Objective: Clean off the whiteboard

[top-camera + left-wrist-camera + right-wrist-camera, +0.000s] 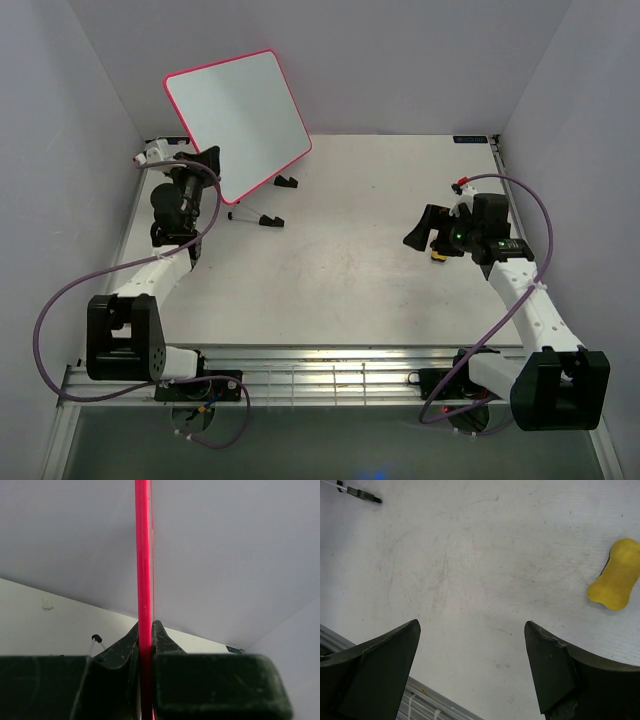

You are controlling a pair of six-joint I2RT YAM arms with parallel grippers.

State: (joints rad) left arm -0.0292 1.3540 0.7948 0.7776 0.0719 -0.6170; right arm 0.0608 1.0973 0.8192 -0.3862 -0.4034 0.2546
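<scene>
Next, my left gripper will turn and draw back and down to release the whiteboard (238, 122) on the black-footed stand, since that lies on the table below the raised whiteboard.
The whiteboard (238, 122) stands tilted at the back left, white with a pink-red border and no writing on the face that shows. My left gripper (208, 168) is shut on its lower left edge. In the left wrist view that red edge (143, 570) runs straight up between the black fingertips (161, 636). My right gripper (428, 235) hangs open over the right side of the table, nothing between its fingers (547, 667). A yellow sponge eraser (615, 574) lies on the table beyond and to the right of the right jaws; from the top view it barely shows under the right wrist.
The board's black feet (287, 183) and a thin stand leg (257, 218) rest on the white table (350, 260). A metal rail (330, 375) runs along the near edge. Grey walls close in the left, back and right sides.
</scene>
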